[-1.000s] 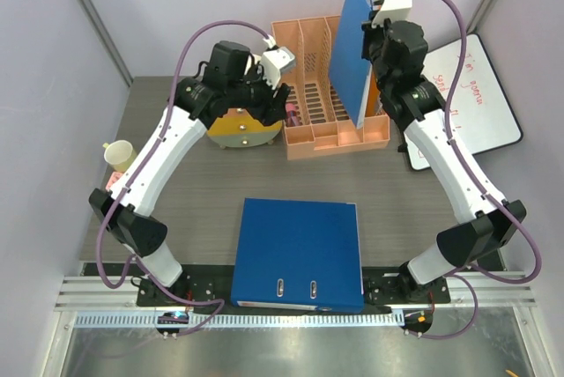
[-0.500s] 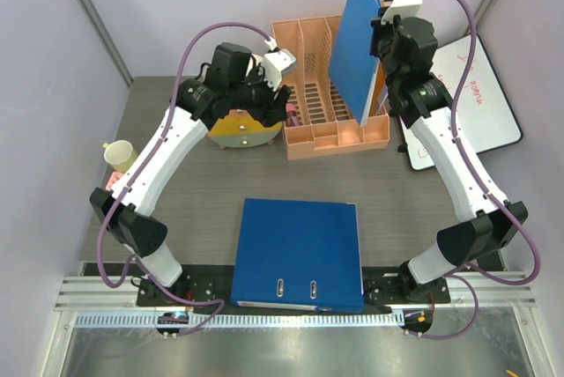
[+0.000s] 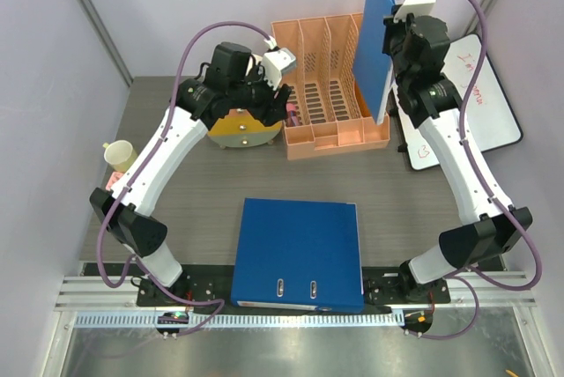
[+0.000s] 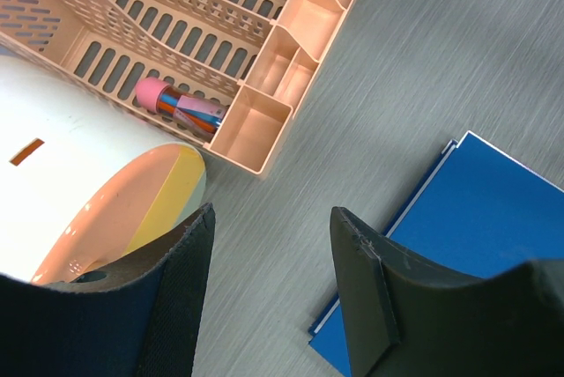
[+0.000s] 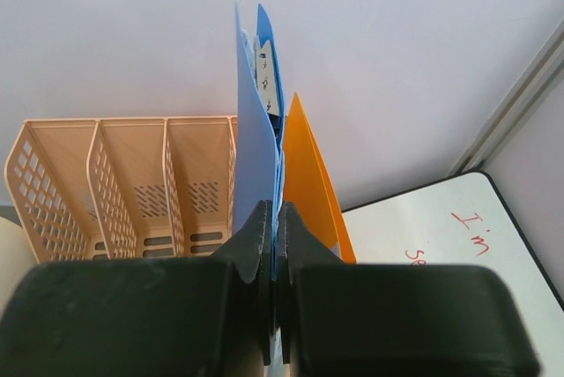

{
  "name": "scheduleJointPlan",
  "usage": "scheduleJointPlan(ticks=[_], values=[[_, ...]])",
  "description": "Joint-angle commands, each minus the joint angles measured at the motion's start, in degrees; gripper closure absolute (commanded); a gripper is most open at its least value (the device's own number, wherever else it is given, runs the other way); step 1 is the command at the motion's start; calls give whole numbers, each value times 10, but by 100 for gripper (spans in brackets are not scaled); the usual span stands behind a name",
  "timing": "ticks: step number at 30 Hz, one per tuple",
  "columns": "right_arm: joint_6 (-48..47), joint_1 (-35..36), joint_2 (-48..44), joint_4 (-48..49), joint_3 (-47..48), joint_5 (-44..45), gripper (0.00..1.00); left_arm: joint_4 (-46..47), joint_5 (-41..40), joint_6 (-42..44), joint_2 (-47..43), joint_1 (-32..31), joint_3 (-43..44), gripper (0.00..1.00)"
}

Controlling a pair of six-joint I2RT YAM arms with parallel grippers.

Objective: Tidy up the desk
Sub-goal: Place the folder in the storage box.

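Note:
I will next move my right gripper left in the top view, then down, to release the blue folder (image 3: pixel 372 42) in the file rack's empty slot (image 3: pixel 338 88), clear of the orange sheet.
The desk (image 3: pixel 203 192) is a dark grey wood-grain top. My right gripper (image 3: pixel 388 69) (image 5: pixel 276 227) is shut on a thin blue folder (image 3: pixel 372 42) (image 5: pixel 256 130), held upright on edge over the right end of the orange file rack (image 3: pixel 330 86) (image 5: pixel 123 174). An orange sheet (image 5: pixel 308 183) shows just behind the folder. My left gripper (image 3: pixel 280 106) (image 4: pixel 273 289) hangs open and empty over the desk (image 4: pixel 352 113), beside a round white and yellow object (image 3: pixel 242 126) (image 4: pixel 88 192). A thick blue binder (image 3: pixel 300 254) (image 4: pixel 476 218) lies flat at the near edge.
A whiteboard (image 3: pixel 480 99) (image 5: pixel 441 227) with red writing lies at the right. A pale cup (image 3: pixel 117 155) and a pink item (image 3: pixel 113 183) sit at the left edge. Pink and coloured pens (image 4: pixel 181 106) lie in the file rack's (image 4: pixel 203 33) leftmost slot.
My right arm has carried the blue folder to the right, from over the rack's slots toward its right end. The left arm has stayed in place.

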Motion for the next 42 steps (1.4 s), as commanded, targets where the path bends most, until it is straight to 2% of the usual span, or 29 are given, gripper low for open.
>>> scheduleJointPlan(ticks=[1,11,20,34,37,42], values=[[-14,-10,-44,72,9,15,99,18,10,-1,-14,2,9,44],[49,-10,-10,51,44,-28,99,21,5,3,-16,2,8,44],[102,6,-54,52,11,-85,99,26,5,8,-18,2,6,44],[134,8,26,85,39,-108,99,26,-8,15,-23,2,-4,44],[125,10,49,115,53,-112,99,27,-5,14,-21,2,-9,44],[109,11,69,199,17,-122,99,31,-7,14,-22,2,-16,44]])
